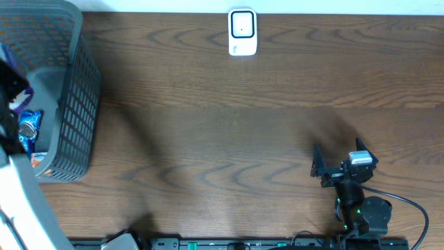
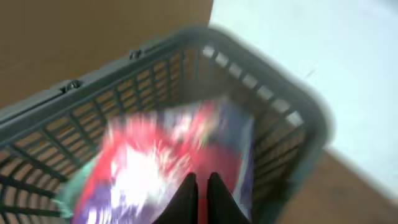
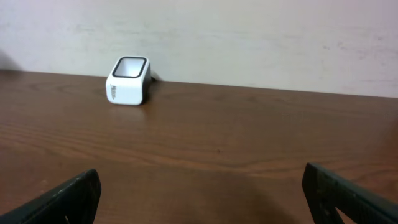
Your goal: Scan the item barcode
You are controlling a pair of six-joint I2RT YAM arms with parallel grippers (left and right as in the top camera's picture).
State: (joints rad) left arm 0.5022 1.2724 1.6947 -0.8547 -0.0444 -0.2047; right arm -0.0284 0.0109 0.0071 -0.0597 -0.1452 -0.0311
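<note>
I should move my left gripper back over the basket's near end (image 1: 44, 144) and let go of the red packet there, because that end is beside the blue packet.
The item is a shiny red, purple and white packet (image 2: 149, 165), blurred, held by my left gripper over the grey mesh basket (image 2: 273, 106). My left gripper (image 2: 202, 194) reaches down into that basket, and its two black fingers are pinched together on the packet with a thin red strip between them. In the overhead view the left arm (image 1: 14, 90) hangs over the basket (image 1: 73, 104) at the far left. The white barcode scanner (image 1: 242, 32) stands at the back middle of the table and also shows as scanner (image 3: 129, 81). My right gripper (image 1: 338, 154) rests open at the front right, nothing between its fingers (image 3: 65, 199).
Other packets lie in the basket, one blue (image 1: 29, 128) and one orange and white (image 1: 38, 158). Brown wooden table (image 1: 229, 139) stretches between basket and right arm. A pale wall (image 3: 249, 37) stands behind the scanner. A cable (image 1: 409, 205) loops by the right arm's base.
</note>
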